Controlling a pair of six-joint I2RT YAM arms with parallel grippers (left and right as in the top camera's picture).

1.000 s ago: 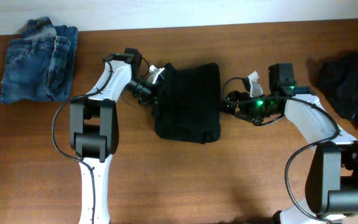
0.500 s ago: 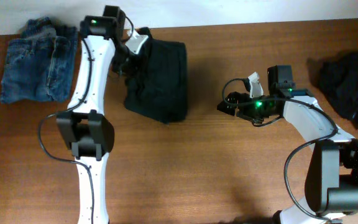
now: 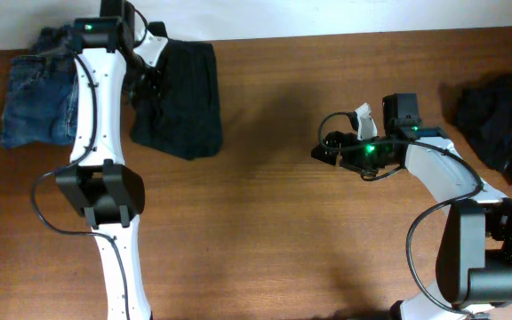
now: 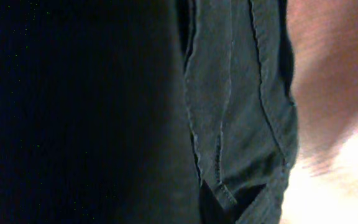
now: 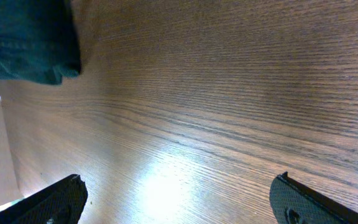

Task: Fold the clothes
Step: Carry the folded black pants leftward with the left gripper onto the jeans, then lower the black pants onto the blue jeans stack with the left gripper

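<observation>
Next, my left gripper carries the garment to the left in the overhead view and releases it atop the folded blue jeans (image 3: 41, 102), since they lie that way.
A folded black garment (image 3: 183, 100) is held up above the back left of the wooden table, next to a folded pair of blue jeans (image 3: 36, 89). My left gripper (image 3: 148, 73) is at the garment's left edge and appears shut on it. In the left wrist view dark cloth with seams (image 4: 235, 99) fills the frame and hides the fingers. My right gripper (image 3: 325, 148) is open and empty over bare wood right of centre. Its two fingertips stand wide apart in the right wrist view (image 5: 179, 205), where the garment's corner (image 5: 23, 40) shows at the upper left.
A crumpled pile of dark clothes (image 3: 502, 116) lies at the far right edge. The table's back edge meets a white wall just behind the jeans and the black garment.
My left arm has lifted the folded black garment from the table's centre and carried it to the back left, beside the jeans. The right arm has not moved.
</observation>
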